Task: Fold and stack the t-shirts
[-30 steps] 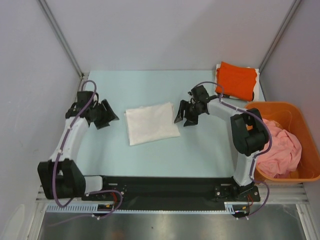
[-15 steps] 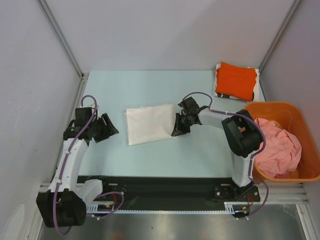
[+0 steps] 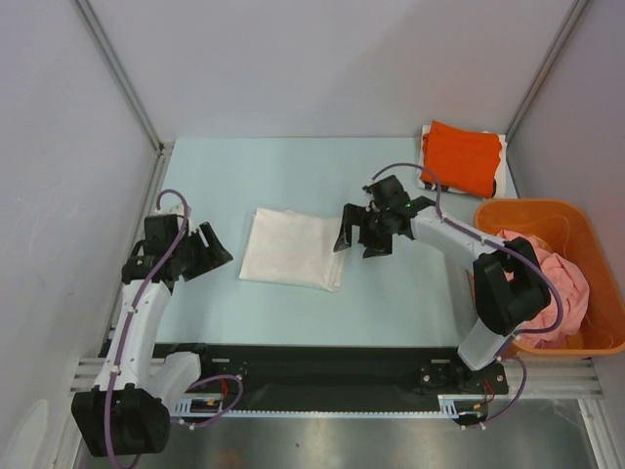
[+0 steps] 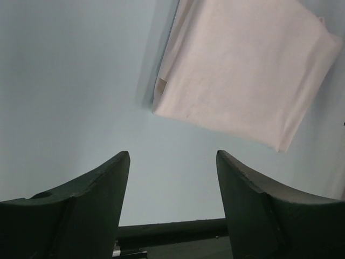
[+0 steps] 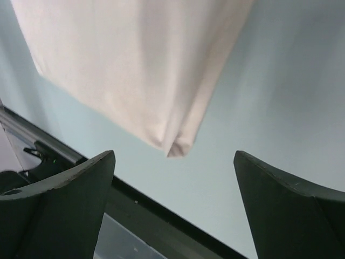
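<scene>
The white t-shirt lies at an angle to the black bar, so my right gripper will next move outward and down onto the t-shirt's far corner on the basket side.
A folded white t-shirt [image 3: 291, 249] lies flat mid-table, print hidden; it also shows in the left wrist view [image 4: 242, 81] and the right wrist view [image 5: 135, 65]. A folded orange t-shirt [image 3: 463, 156] lies at the back right on a white cloth. A crumpled pink t-shirt [image 3: 547, 283] fills the orange basket [image 3: 596, 230]. My right gripper [image 3: 357, 235] is open and empty, just right of the white shirt's right edge. My left gripper [image 3: 208, 252] is open and empty, left of the white shirt and apart from it.
The basket stands at the table's right edge beside my right arm. A black rail [image 3: 322, 366] runs along the near edge. Grey walls [image 3: 59, 147] close in the left, back and right sides.
The white shirt has been pushed and turned slightly, now skewed with its right end lower. My right gripper drew back a little to the right of its edge. My left arm shifted slightly.
</scene>
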{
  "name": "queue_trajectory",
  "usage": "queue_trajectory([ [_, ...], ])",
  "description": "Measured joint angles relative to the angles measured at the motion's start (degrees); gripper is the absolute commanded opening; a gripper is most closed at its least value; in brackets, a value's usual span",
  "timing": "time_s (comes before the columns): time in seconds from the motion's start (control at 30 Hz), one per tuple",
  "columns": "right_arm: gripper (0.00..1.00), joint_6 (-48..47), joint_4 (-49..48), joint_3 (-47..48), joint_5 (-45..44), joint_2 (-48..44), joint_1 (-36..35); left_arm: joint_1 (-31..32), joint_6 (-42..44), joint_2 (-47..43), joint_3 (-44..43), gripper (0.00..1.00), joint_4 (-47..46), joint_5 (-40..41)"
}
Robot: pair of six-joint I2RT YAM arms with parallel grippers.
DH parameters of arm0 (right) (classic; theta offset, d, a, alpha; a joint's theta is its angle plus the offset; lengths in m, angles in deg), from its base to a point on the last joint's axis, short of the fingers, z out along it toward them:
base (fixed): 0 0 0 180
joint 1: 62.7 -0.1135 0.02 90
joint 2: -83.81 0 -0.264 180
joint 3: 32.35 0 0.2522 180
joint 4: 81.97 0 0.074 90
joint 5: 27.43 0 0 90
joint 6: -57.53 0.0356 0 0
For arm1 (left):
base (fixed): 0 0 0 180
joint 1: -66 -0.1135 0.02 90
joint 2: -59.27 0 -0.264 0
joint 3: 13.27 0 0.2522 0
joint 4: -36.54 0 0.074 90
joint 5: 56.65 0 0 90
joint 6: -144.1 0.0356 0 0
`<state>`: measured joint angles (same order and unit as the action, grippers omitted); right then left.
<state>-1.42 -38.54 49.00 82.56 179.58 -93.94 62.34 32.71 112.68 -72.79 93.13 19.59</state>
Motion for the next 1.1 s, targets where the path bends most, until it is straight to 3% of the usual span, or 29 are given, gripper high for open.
queue_trajectory([
  [0.23,0.87,-4.98,-0.63,6.01,1.03,6.36,8.35,0.0,-0.07,-2.97,0.24,0.71,-0.79,0.17],
  [0.6,0.75,-9.31,-4.63,14.84,5.33,21.66,10.6,0.0,-0.17,-4.5,0.66,0.71,-1.62,1.77],
  [0.8,0.65,-10.25,-8.66,16.87,9.07,25.09,10.71,0.0,-0.2,-4.74,0.81,0.7,-1.6,2.45],
  [1.0,0.42,-10.25,-16.04,14.29,13.09,26.23,10.75,0.0,-0.57,-5.09,0.83,0.7,-1.62,3.08],
  [1.03,0.29,-10.25,-17.64,13.53,14.12,26.4,10.75,0.0,-0.59,-5.22,0.83,0.7,-1.62,3.08],
  [1.1,0.17,-10.12,-20.61,11.96,15.8,26.95,10.75,0.0,-0.61,-5.44,0.87,0.7,-1.62,3.1],
])
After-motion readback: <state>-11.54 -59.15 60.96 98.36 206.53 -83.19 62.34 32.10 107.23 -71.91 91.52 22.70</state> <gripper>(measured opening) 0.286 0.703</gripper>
